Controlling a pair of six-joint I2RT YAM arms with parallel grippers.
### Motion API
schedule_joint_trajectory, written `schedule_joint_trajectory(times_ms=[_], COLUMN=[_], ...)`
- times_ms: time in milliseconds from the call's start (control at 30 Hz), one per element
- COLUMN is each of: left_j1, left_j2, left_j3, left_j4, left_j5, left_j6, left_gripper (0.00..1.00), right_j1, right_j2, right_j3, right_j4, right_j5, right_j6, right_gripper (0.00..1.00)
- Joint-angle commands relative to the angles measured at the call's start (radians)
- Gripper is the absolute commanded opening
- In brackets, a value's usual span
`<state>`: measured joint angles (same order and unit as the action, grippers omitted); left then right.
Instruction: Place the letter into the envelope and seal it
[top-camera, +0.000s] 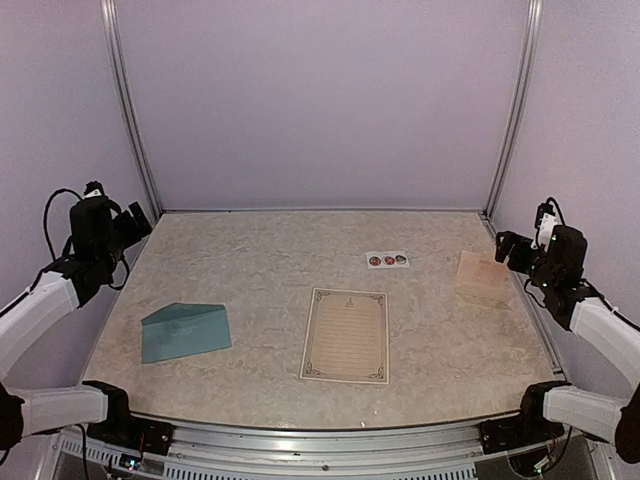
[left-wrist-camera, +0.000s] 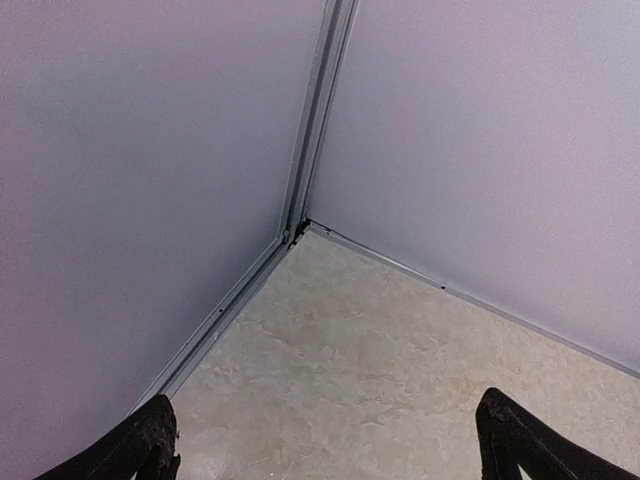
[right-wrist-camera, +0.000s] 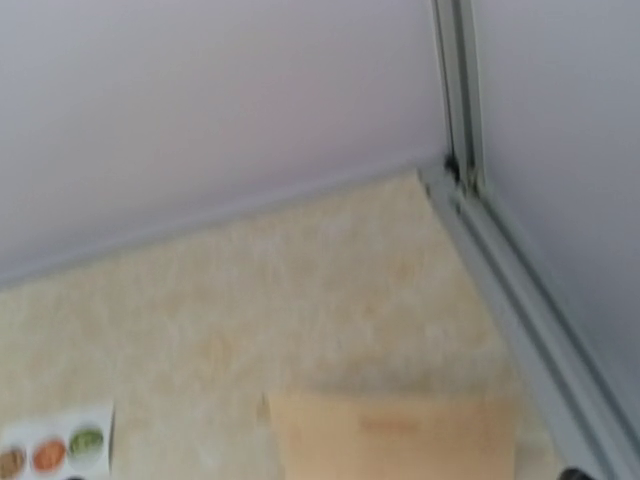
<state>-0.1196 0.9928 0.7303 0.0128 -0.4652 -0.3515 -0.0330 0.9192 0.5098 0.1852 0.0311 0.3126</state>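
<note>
Next, my right gripper tips downward and lowers onto the near corner of the tan sheet (top-camera: 505, 299) by the side bar, since the sheet lies below its empty fingers.
The letter (top-camera: 346, 335), a cream sheet with a dark ornate border and ruled lines, lies face up at the middle front of the table. The teal envelope (top-camera: 186, 331) lies flat at the front left, flap open. My left gripper (top-camera: 138, 222) is raised at the left edge, behind the envelope; in the left wrist view it (left-wrist-camera: 328, 425) is open and empty over bare table. My right gripper (top-camera: 505, 248) is raised at the right edge; only a dark fingertip (right-wrist-camera: 574, 473) shows at the frame's bottom, nothing between the jaws.
A white strip of round stickers (top-camera: 387, 260) lies behind the letter and shows in the right wrist view (right-wrist-camera: 55, 448). A small tan square sheet (top-camera: 484, 277) lies at the right, below my right gripper (right-wrist-camera: 400, 440). Pale walls with metal rails (top-camera: 130, 120) enclose the table.
</note>
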Motion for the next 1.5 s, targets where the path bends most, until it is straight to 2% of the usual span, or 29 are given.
schedule_joint_trajectory(times_ms=[0, 200, 400, 667, 867, 1100, 1467], left_j1=[-0.004, -0.005, -0.005, -0.005, -0.005, 0.001, 0.031], left_j2=[-0.029, -0.058, -0.031, -0.036, -0.018, -0.005, 0.009], left_j3=[0.053, 0.063, 0.049, 0.023, 0.032, 0.036, 0.034], left_j4=[-0.103, -0.098, -0.078, -0.064, -0.076, -0.081, -0.065], left_j5=[0.1, 0.314, 0.384, 0.402, 0.396, 0.398, 0.459], left_j6=[-0.022, 0.025, 0.049, 0.06, 0.054, 0.061, 0.042], left_gripper=[0.99, 0.99, 0.99, 0.99, 0.99, 0.99, 0.99], right_j1=[0.002, 0.002, -0.007, -0.053, -0.054, -0.053, -0.053], right_j2=[-0.06, -0.075, -0.023, 0.151, 0.26, 0.352, 0.431], right_j3=[0.032, 0.1, 0.121, 0.099, 0.085, 0.072, 0.04], right_j4=[-0.201, -0.435, -0.575, -0.464, -0.346, -0.291, -0.197], right_j5=[-0.022, -0.01, 0.078, -0.024, -0.03, -0.011, -0.002], right_j6=[-0.008, 0.102, 0.27, 0.463, 0.602, 0.723, 0.777], right_gripper=[1.0, 1.0, 0.99, 0.97, 0.93, 0.82, 0.61])
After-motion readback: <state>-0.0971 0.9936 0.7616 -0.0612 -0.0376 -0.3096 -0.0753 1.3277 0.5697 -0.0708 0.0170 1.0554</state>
